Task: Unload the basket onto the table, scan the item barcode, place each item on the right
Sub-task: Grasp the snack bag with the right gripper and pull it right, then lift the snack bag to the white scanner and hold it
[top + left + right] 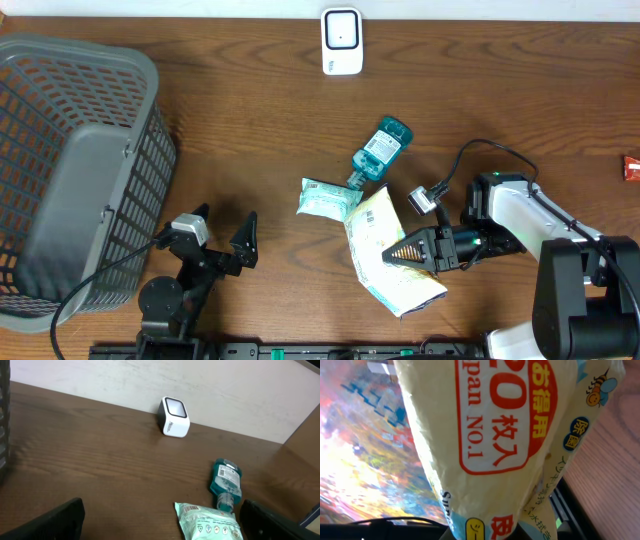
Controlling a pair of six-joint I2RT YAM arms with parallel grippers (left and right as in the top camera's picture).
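My right gripper holds the packet and next needs to pass outward over the scanner (341,42) to scan it, then let go of it beside the red item, which is to its right in the overhead view.
My right gripper (402,251) is shut on a pale yellow packet (385,250) and holds it just over the table, right of centre. The packet (495,435) fills the right wrist view, red Japanese print facing the camera and its lower end pinched at my gripper (520,532). The white barcode scanner (341,42) stands at the far edge, also seen as a small white box (174,417) in the left wrist view. Near the front left, my left gripper (222,228) is open and holds nothing, its fingers (55,520) wide apart.
A teal bottle (380,150) lies on its side with a mint-green pouch (328,197) touching its cap; both bottle (226,482) and pouch (207,522) show ahead of the left gripper. A grey mesh basket (60,170) fills the left side. A small red item (631,167) lies at the right edge.
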